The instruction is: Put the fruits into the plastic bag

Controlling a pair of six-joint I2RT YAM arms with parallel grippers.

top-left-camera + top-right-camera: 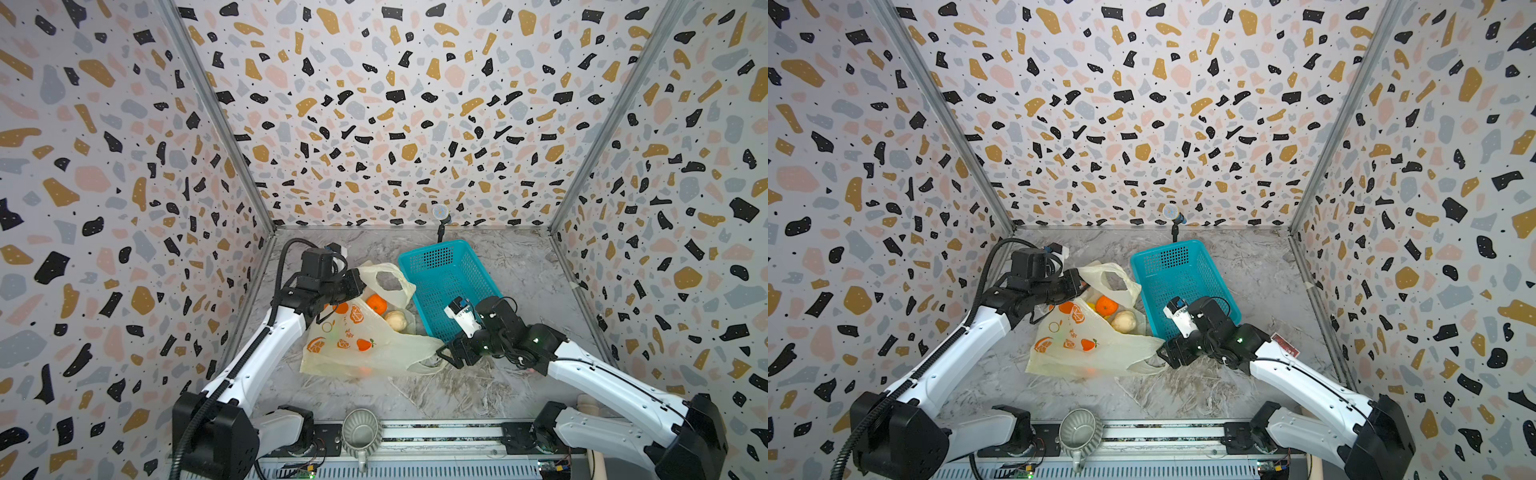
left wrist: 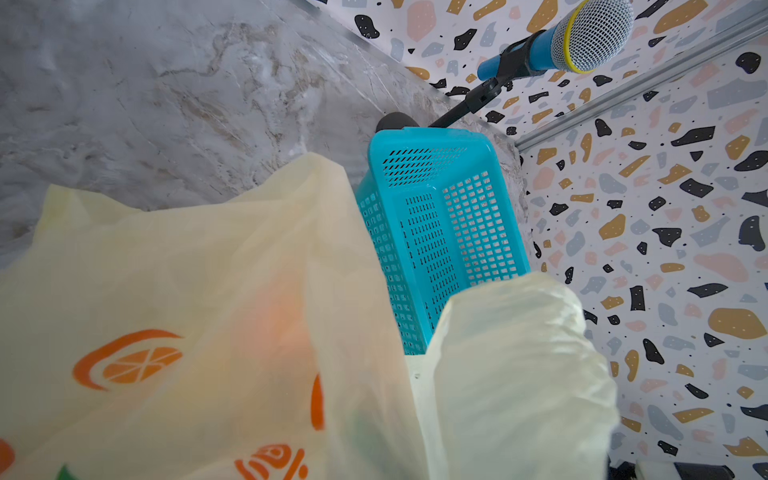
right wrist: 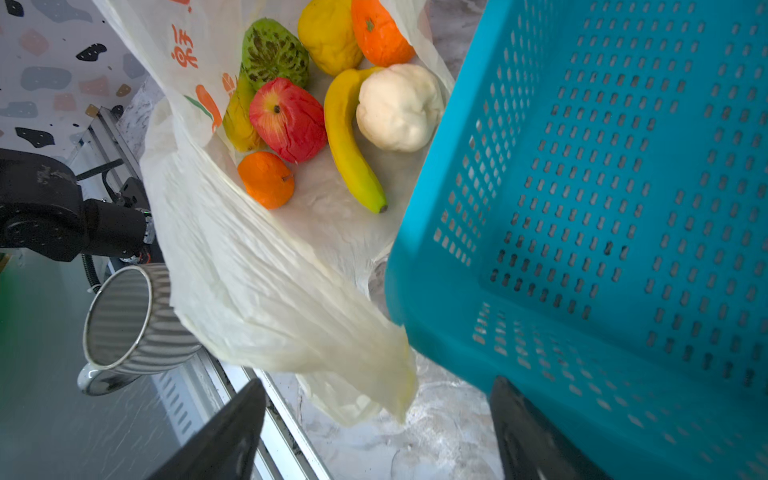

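Observation:
My right gripper lowers toward the bag (image 1: 365, 345) next and closes there, since the near handle's loose end (image 1: 436, 368) lies just below, lined up between the open fingers.
The pale-yellow plastic bag (image 1: 365, 345) with orange prints lies on the marble table in both top views, its mouth facing the basket. Several fruits lie inside it: a red apple (image 3: 289, 118), a banana (image 3: 349, 141), a white fruit (image 3: 399, 106), an orange (image 3: 266, 178) and a green bumpy fruit (image 3: 274, 54). An orange (image 1: 376, 303) and the pale fruit (image 1: 395, 320) show in the bag's mouth from above. My left gripper (image 1: 358, 282) is shut on the bag's far handle and holds it up; the bag (image 2: 208, 311) hides its jaws. My right gripper (image 3: 376, 384) is open by the bag's near handle (image 3: 374, 374), with nothing gripped.
A teal perforated basket (image 1: 444, 282) stands right of the bag, with no fruit showing in it. A microphone (image 1: 440, 212) on a stand rises behind it at the back wall. A ribbed grey mug (image 1: 361, 432) sits on the front rail. Patterned walls close in three sides.

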